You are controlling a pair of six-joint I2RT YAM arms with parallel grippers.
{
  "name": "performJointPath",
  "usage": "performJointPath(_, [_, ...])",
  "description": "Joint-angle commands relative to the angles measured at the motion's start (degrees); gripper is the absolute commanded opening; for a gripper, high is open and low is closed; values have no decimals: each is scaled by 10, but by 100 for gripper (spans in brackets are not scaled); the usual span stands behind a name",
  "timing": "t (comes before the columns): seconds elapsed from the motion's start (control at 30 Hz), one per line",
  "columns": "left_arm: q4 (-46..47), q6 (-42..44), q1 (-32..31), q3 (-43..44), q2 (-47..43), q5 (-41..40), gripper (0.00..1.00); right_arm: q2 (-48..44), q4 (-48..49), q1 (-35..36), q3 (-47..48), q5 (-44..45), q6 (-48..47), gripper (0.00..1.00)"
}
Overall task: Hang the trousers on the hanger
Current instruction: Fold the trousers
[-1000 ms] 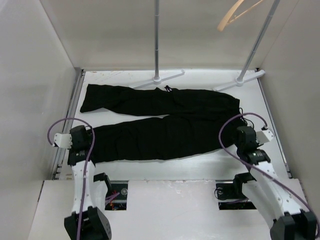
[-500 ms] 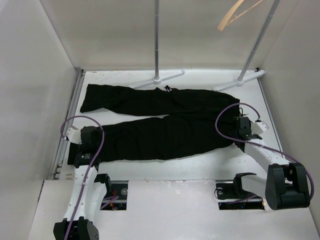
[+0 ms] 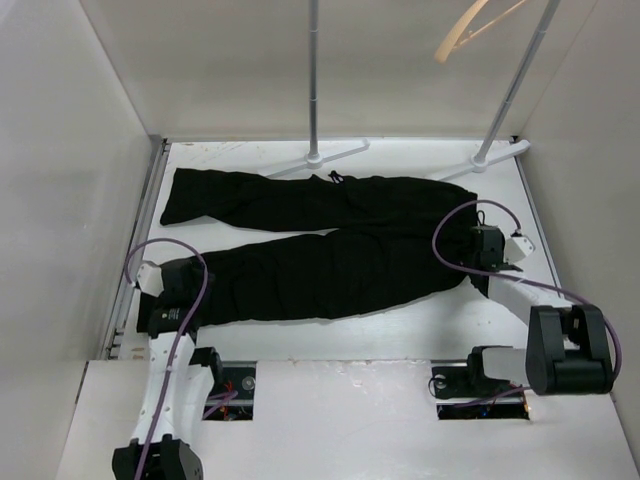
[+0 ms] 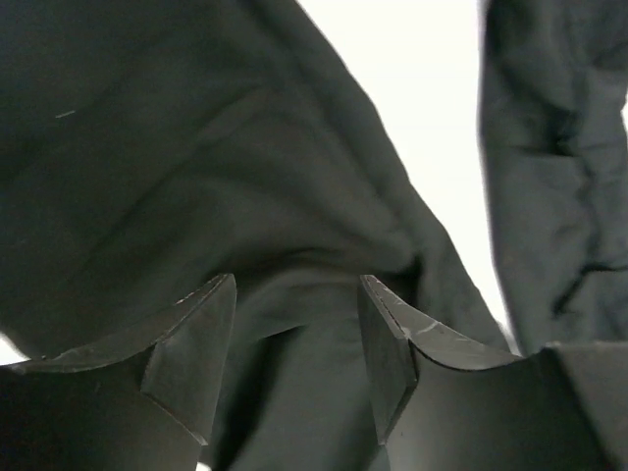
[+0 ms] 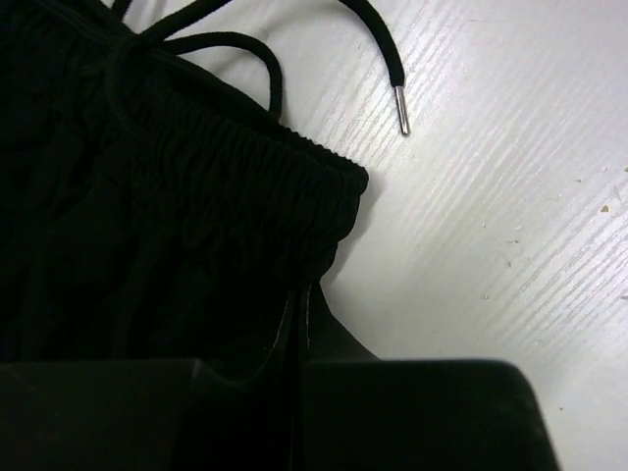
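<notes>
I will move my left gripper down and to the left in the top view onto the near leg's cuff edge, because its open fingers are short of it.
The black trousers lie flat on the white table, legs to the left and waist to the right. The pale wooden hanger hangs high at the back right, far from both arms. My left gripper sits over the near leg's cuff end. In the left wrist view its fingers stand apart, open, with dark trousers fabric lying between and beyond them. My right gripper is at the waist's near corner. In the right wrist view its jaws are shut on the gathered waistband.
Two white rack poles rise at the back, their feet resting on the table just behind the trousers. A black drawstring with a metal tip lies on the bare table. Grey walls close in both sides.
My right arm has reached forward to the waistband and its jaws have shut there. My left gripper has shifted a little right over the leg end and opened wider.
</notes>
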Motion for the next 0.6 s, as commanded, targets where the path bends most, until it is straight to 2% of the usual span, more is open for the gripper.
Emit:
performJointPath(0.0, [-90,10,24,38,-23,-1,51,-57,42,7,-26,2,12,0])
performJointPath(0.2, [-213,35,76,117,-6,-88,52,-161,36,69,-59,12,23,0])
performJointPath(0.27, [-243,48,105,135,28,-113,53,-160,45,74,-63,13,22,0])
performJointPath(0.43, [-293,19,148,152,125,-101,49,-142,68,85,-57,-5,26,0])
performJointPath(0.57, [-288,12,223,142,156,-138,47,-119,80,82,-51,-14,26,0])
